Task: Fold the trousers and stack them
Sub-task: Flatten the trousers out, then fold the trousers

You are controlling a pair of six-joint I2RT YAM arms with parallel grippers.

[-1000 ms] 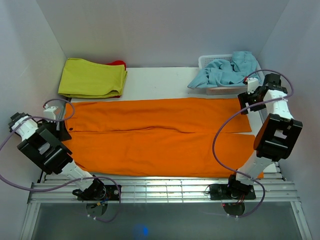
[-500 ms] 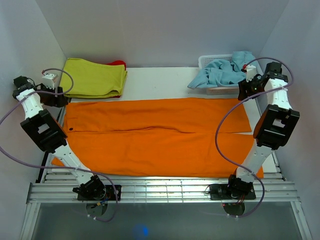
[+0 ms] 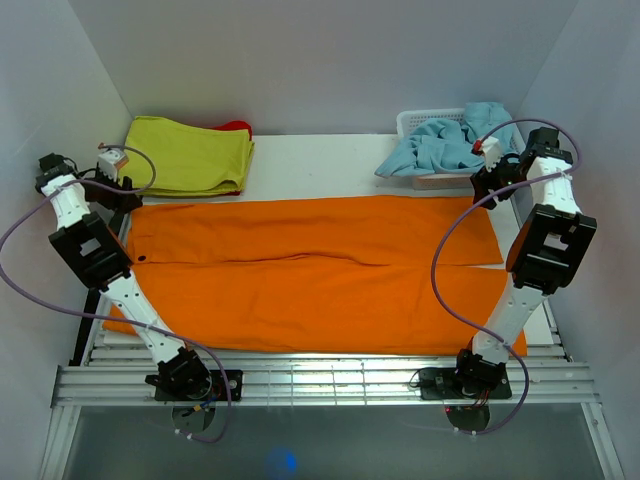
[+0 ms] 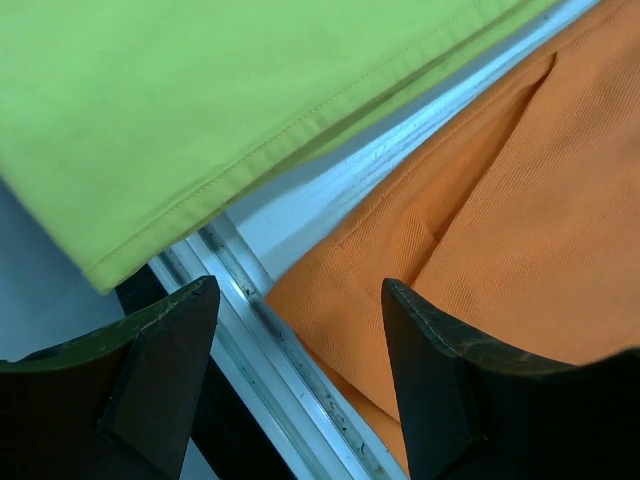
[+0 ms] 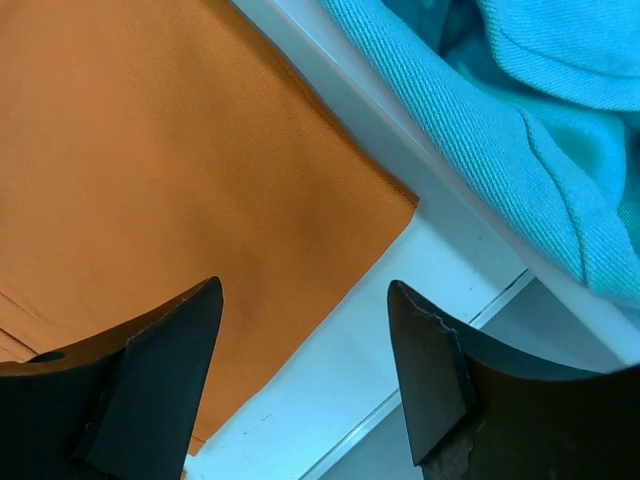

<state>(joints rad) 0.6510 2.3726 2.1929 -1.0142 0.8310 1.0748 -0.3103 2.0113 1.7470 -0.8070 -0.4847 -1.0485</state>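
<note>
My left gripper goes toward the right in the top view next and lowers onto the trousers' far waistband corner (image 3: 142,212) (image 4: 318,286), since one open finger hangs over the table's metal bar.
The orange trousers (image 3: 320,270) lie flat across the table, waist to the left with a small dark button (image 3: 140,259), leg ends to the right. My left gripper (image 3: 128,198) hovers open over the far left waist corner (image 4: 330,270). Its fingers (image 4: 170,350) straddle that corner and the table's metal rail, holding nothing. My right gripper (image 3: 484,193) hovers open above the far right leg corner (image 5: 385,195). One of its fingers (image 5: 160,360) is over orange cloth and the other is over bare white table.
A folded yellow-green cloth (image 3: 185,155) lies at the back left, just beyond the waist, with something red (image 3: 236,127) behind it. A light blue garment (image 3: 450,140) spills from a white basket (image 3: 420,120) at the back right. Walls stand close on both sides.
The left arm has swung from the trousers' left middle up to the far left corner. The right gripper has moved slightly back and left, over the far right corner. The trousers have not moved.
</note>
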